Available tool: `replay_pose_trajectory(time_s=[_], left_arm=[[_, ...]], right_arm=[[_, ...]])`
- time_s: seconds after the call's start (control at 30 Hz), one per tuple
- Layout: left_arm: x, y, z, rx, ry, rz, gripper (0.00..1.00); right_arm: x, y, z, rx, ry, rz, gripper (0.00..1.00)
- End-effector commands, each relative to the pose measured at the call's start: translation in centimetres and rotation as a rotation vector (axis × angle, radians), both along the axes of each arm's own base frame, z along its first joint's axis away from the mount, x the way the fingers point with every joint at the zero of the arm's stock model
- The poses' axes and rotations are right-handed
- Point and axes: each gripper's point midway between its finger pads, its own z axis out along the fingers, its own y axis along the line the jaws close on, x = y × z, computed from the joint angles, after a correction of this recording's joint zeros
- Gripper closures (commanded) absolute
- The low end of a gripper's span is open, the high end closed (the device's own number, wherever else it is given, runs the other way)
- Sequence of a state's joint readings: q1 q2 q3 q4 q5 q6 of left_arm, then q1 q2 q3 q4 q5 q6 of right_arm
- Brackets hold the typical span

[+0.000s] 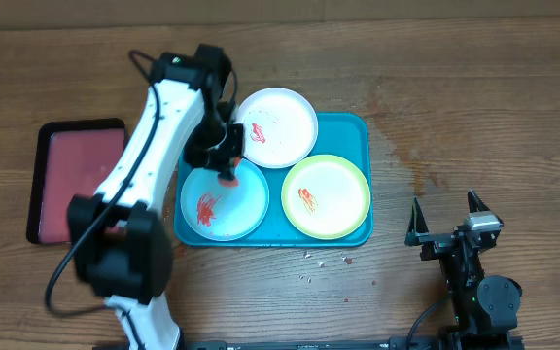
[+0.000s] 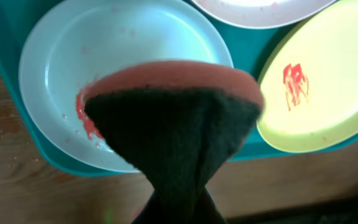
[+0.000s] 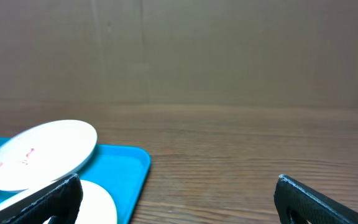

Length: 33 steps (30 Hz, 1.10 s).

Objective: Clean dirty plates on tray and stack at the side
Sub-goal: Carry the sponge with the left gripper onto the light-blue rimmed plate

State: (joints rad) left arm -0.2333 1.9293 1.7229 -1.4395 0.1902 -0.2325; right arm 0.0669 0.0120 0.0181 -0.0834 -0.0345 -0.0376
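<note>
My left gripper holds the sponge and needs to lower it and pull it slightly back onto the middle of the blue plate, beside the red smear.
The turquoise tray (image 1: 358, 131) holds three plates. The white plate (image 1: 285, 131) sits at the back with faint red marks. The pale blue plate (image 1: 236, 209) at the front left has a red smear. The yellow-green plate (image 1: 338, 199) at the front right has a red mark. My left gripper (image 1: 226, 156) is shut on an orange and dark green sponge (image 2: 173, 124), held over the blue plate (image 2: 117, 56), between it and the white plate. My right gripper (image 1: 447, 220) is open and empty over the table, right of the tray (image 3: 120, 165).
A black-rimmed tray with a pink-red inside (image 1: 71, 180) lies left of the turquoise tray. Small crumbs (image 1: 324, 261) dot the table in front of the tray. A stain (image 1: 406, 156) marks the wood right of the tray.
</note>
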Motion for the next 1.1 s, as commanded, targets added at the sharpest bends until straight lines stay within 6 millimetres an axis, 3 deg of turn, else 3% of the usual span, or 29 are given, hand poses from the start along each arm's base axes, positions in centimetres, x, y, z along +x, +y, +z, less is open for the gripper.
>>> replay_pose_trajectory(time_s=[0.0, 0.1, 0.27, 0.4, 0.53, 0.77, 0.9, 0.97, 1.03, 1.07], left_arm=[[-2.2, 0.9, 2.0, -0.014, -0.116, -0.004, 0.96], [-3.7, 1.0, 1.1, -0.061, -0.254, -0.008, 0.96], [-2.9, 1.0, -0.5, -0.082, -0.400, -0.001, 0.96], [-2.6, 1.0, -3.3, -0.080, -0.377, 0.051, 0.96], [-1.6, 0.8, -6.0, -0.070, -0.346, 0.064, 0.96], [-1.8, 0.7, -10.3, -0.051, -0.227, 0.115, 0.96], [-2.0, 0.7, -10.7, -0.049, -0.209, 0.114, 0.94], [-2.0, 0.7, -10.6, -0.050, -0.212, 0.114, 0.77], [-2.0, 0.7, -10.6, -0.049, -0.212, 0.114, 0.24], [-2.0, 0.7, -10.6, -0.049, -0.211, 0.114, 0.22]], right_arm=[[-0.1, 0.8, 0.0, 0.024, -0.007, 0.042, 0.00], [-0.6, 2.7, 1.5, 0.025, -0.068, 0.159, 0.00], [-2.0, 5.1, 5.4, 0.011, -0.208, 0.310, 0.00], [-3.4, 5.3, 9.7, 0.003, -0.269, 0.332, 0.00], [-4.0, 5.2, 13.2, -0.007, -0.185, 0.327, 0.00], [-0.4, 5.5, 15.5, 0.009, 0.191, 0.327, 0.00], [1.9, 8.5, 16.2, 0.180, 0.336, 0.487, 0.00], [3.0, 10.3, 17.2, 0.213, 0.314, 0.604, 0.00], [4.4, 11.4, 17.9, 0.287, 0.316, 0.677, 0.00], [4.8, 11.7, 18.0, 0.299, 0.318, 0.696, 0.00]])
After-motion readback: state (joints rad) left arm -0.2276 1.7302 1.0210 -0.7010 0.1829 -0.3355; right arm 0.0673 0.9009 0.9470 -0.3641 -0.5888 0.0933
